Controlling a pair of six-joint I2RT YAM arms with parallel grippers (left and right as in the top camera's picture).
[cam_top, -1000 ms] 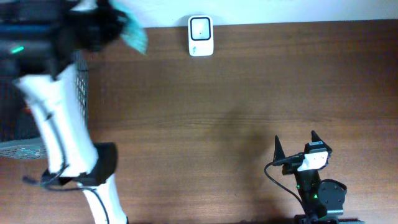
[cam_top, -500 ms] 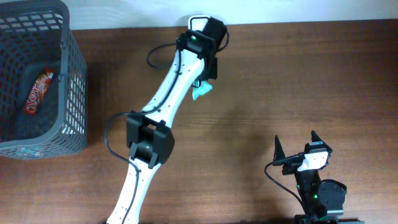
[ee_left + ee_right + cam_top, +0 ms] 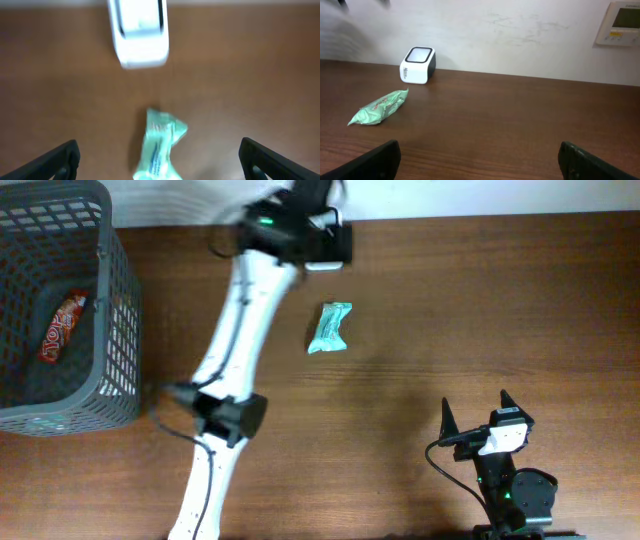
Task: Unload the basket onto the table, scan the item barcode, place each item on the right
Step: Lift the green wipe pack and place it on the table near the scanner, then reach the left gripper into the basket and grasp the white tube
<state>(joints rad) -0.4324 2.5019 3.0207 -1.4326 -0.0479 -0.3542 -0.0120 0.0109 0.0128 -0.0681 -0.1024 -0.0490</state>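
The packet (image 3: 330,327) already lies by the scanner, so my left gripper will swing left in the overhead view and down into the mesh basket beside the candy bar.
The item, a mint-green snack packet (image 3: 330,327), lies loose on the brown table just in front of the white barcode scanner (image 3: 141,32). My left gripper (image 3: 159,152) hovers above the packet (image 3: 160,147), open, its dark fingertips (image 3: 62,159) far apart on either side and touching nothing. In the overhead view the left gripper (image 3: 312,232) is blurred at the back edge and covers most of the scanner. My right gripper (image 3: 478,418) stands open near the front right with nothing in it. From there the packet (image 3: 380,107) and the scanner (image 3: 417,65) show far off to the left.
A dark mesh basket (image 3: 118,300) stands at the back left with a red candy bar (image 3: 62,327) inside. The left arm (image 3: 235,340) stretches diagonally from the front edge to the scanner. A white wall with a thermostat panel (image 3: 622,22) lies behind the table.
The left arm swung from the basket to the scanner with the packet. Its gripper has now opened, and the packet lies on the table in front of the scanner. The right arm stayed still.
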